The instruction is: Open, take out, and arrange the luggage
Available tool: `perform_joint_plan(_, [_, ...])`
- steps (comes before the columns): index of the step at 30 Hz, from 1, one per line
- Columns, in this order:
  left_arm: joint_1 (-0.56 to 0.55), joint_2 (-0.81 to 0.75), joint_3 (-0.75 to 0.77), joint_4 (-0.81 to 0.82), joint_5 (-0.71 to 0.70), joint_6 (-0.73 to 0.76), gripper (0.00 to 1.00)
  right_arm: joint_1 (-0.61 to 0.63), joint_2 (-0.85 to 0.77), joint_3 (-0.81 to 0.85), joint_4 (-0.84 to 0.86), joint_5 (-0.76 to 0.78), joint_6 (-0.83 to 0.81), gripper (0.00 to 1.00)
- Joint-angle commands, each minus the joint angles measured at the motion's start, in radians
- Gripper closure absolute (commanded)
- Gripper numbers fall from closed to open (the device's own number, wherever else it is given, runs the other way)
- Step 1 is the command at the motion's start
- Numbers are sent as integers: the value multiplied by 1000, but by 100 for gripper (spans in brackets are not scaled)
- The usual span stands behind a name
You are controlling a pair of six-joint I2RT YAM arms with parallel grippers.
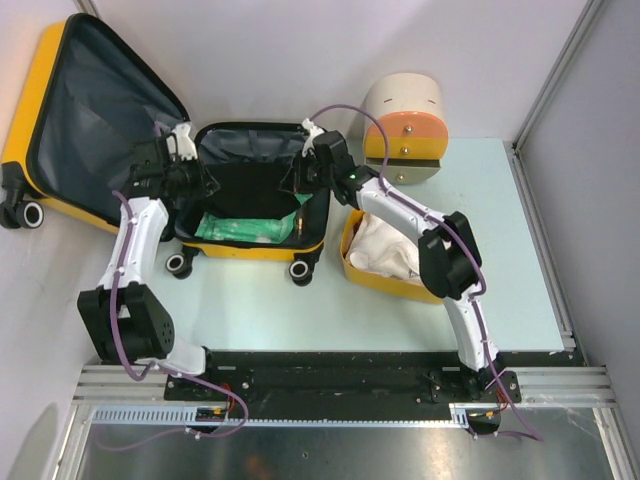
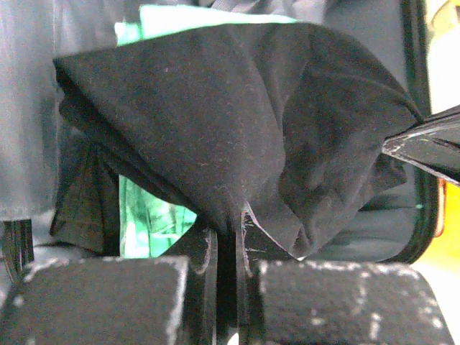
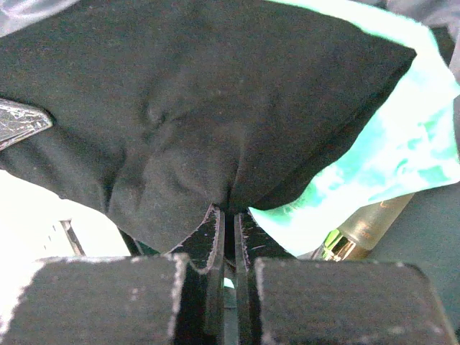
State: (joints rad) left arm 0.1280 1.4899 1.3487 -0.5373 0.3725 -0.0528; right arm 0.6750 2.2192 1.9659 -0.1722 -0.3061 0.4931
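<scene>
The bin with white cloth is to the right in the top view, so the left gripper will next bring the black cloth (image 1: 250, 170) over the bin's suitcase-side rim (image 1: 348, 243) and let go.
The yellow suitcase (image 1: 250, 250) lies open on the table, its lid (image 1: 90, 120) with dark grey lining leaning back at far left. A black cloth (image 1: 250, 170) hangs spread over the suitcase's open half. My left gripper (image 1: 205, 182) is shut on the cloth's left edge (image 2: 215, 129). My right gripper (image 1: 297, 178) is shut on its right edge (image 3: 187, 108). Under the cloth lies a folded green cloth (image 1: 245, 227) (image 2: 154, 215) (image 3: 388, 158). A glass bottle (image 3: 366, 226) lies beside the green cloth.
A smaller yellow bin (image 1: 372, 275) with white cloth in it stands right of the suitcase. A cream-and-orange drawer cabinet (image 1: 405, 125) stands at the back right. The suitcase's wheels (image 1: 300, 270) face the near edge. Grey walls close in the sides.
</scene>
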Motion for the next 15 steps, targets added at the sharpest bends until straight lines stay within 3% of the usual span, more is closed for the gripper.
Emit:
perform_joint_plan(1, [-43,-77,111,28,46,50,100,-8,-171,51,53,47,-74,100])
perform_joint_plan(6, [-119,-92,165,28,81,50,100,-21,-326,-62,28,73,-162,100])
perform_joint_plan(15, [-463,-20,187,72,167,-8,100,-123,-752,-444,-150,186,-235,100])
